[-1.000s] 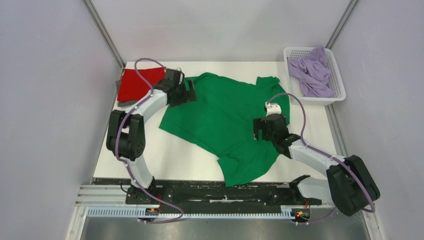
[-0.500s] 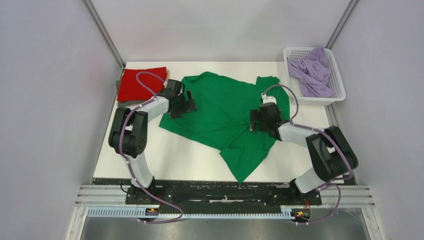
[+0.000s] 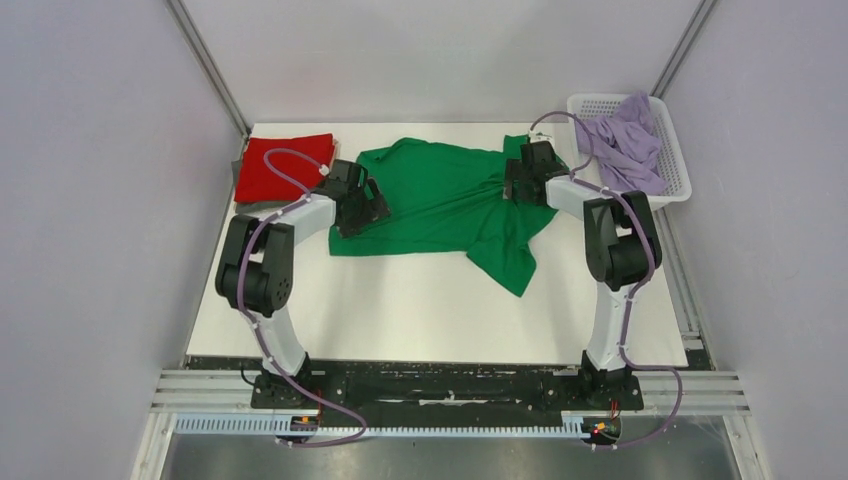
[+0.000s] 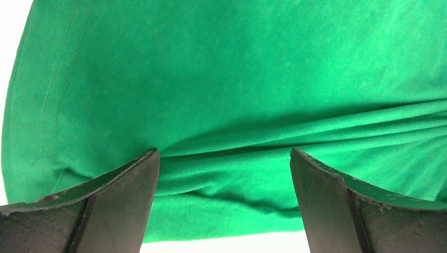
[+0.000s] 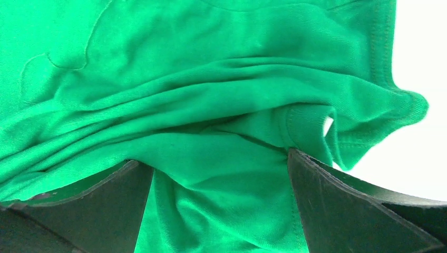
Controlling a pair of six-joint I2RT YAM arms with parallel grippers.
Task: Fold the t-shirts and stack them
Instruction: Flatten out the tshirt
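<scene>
The fingers stand over the shirt's inner wrinkles, so next my left gripper will go back and to the left in the top view onto the shirt's near hem corner (image 3: 333, 251).
A bright green t-shirt (image 3: 440, 195) lies bunched across the far middle of the white table (image 3: 420, 300). My left gripper (image 3: 372, 207) is open at the shirt's left edge. In the left wrist view the left gripper (image 4: 222, 158) has its jaws wide apart over wrinkled green cloth (image 4: 232, 79). My right gripper (image 3: 516, 184) is open at the shirt's right side. In the right wrist view the right gripper (image 5: 220, 163) straddles a bunched fold of green cloth (image 5: 211, 153). A folded red t-shirt (image 3: 280, 165) lies at the far left. A lavender t-shirt (image 3: 625, 140) lies in the basket.
The white mesh basket (image 3: 585, 105) stands at the far right corner. A grey cloth edge (image 3: 239, 163) shows under the red shirt. Grey walls close in both sides. The arm bases and a black rail (image 3: 440, 385) line the near edge.
My right gripper has moved from the near right to the far right, and the green shirt's near part has gone with it, bunching toward the far side. The left gripper has hardly moved.
</scene>
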